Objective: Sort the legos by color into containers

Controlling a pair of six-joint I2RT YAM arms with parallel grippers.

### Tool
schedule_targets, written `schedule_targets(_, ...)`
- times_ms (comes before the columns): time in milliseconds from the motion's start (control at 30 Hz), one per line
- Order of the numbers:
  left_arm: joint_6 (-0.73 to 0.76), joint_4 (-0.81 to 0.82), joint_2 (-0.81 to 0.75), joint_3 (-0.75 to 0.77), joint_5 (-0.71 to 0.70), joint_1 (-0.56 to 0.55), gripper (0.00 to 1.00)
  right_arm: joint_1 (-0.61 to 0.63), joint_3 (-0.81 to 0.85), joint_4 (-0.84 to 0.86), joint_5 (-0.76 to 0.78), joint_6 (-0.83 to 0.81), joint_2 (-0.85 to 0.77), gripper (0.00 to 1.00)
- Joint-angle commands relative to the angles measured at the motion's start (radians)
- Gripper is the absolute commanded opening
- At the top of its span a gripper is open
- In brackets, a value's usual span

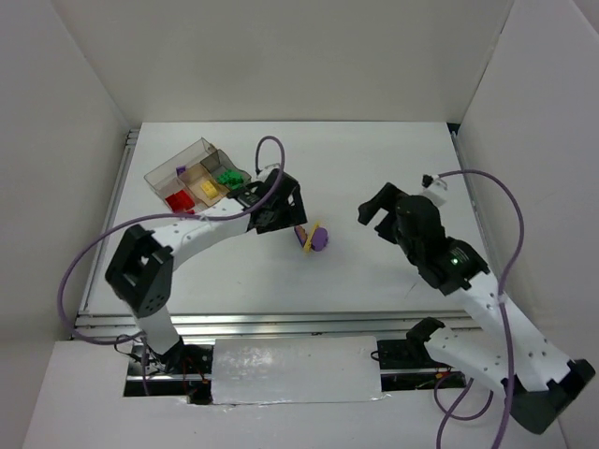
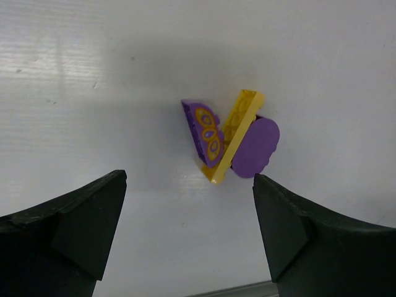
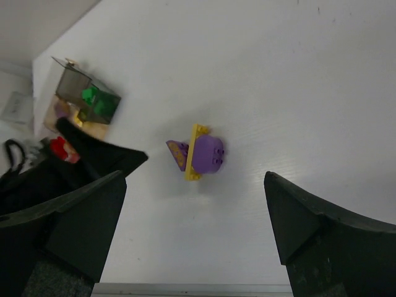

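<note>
The purple printed wedge sits on the side of the cluster nearest my left gripper's open fingers, so next I will lower them and close around it.
One lego cluster point(image 1: 315, 238) lies on the white table: a yellow plate with a purple printed wedge on one side and a rounded purple brick on the other. It shows in the left wrist view point(image 2: 230, 139) and the right wrist view point(image 3: 199, 151). My left gripper point(image 1: 296, 223) is open and empty just left of the cluster point(image 2: 189, 210). My right gripper point(image 1: 378, 213) is open and empty, well to the cluster's right point(image 3: 195, 210). The compartment tray point(image 1: 183, 157) at the back left holds red point(image 1: 178, 199), yellow point(image 1: 208, 190) and green point(image 1: 227, 178) legos.
The left arm's black wrist point(image 3: 99, 158) lies between the tray point(image 3: 102, 111) and the cluster. White walls enclose the table on three sides. A metal rail point(image 1: 281, 323) runs along the near edge.
</note>
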Motion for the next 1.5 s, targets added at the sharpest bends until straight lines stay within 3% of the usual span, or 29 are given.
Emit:
schedule_targets(0,-0.105,0.011,0.111,0.125,-0.055,-0.047,0.95,-0.008,-0.012,-0.083,0.046,-0.013,-0.083,1.0)
schedule_targets(267,-0.217,-0.079,0.317,0.253,-0.153,-0.085,0.9,-0.013,-0.042,-0.095,-0.012,-0.071,-0.167,1.0)
schedule_targets(767,-0.326,-0.1,0.359,0.26,-0.238,-0.085,0.85,-0.013,-0.121,-0.033,-0.105,-0.122,-0.167,1.0)
schedule_targets(1000,-0.354,-0.138,0.417,0.289,-0.27,-0.082,0.74,-0.016,-0.13,-0.029,-0.123,-0.134,-0.17,1.0)
schedule_targets(1167,-0.347,-0.135,0.451,0.299,-0.25,-0.077,0.54,-0.013,-0.13,-0.029,-0.126,-0.136,-0.175,1.0)
schedule_targets(1200,-0.347,-0.135,0.452,0.296,-0.245,-0.077,0.42,-0.014,-0.128,-0.031,-0.126,-0.134,-0.176,1.0)
schedule_targets(1267,-0.349,-0.14,0.446,0.292,-0.247,-0.074,0.32,-0.013,-0.127,-0.034,-0.128,-0.136,-0.177,1.0)
schedule_targets(1300,-0.35,-0.145,0.44,0.289,-0.256,-0.07,0.21,-0.013,-0.124,-0.036,-0.128,-0.134,-0.178,1.0)
schedule_targets(1400,-0.343,-0.172,0.388,0.277,-0.305,-0.055,0.04,-0.013,-0.125,-0.033,-0.128,-0.137,-0.183,1.0)
schedule_targets(1467,-0.303,-0.187,0.327,0.276,-0.336,-0.024,0.0,-0.013,-0.127,-0.031,-0.132,-0.142,-0.181,1.0)
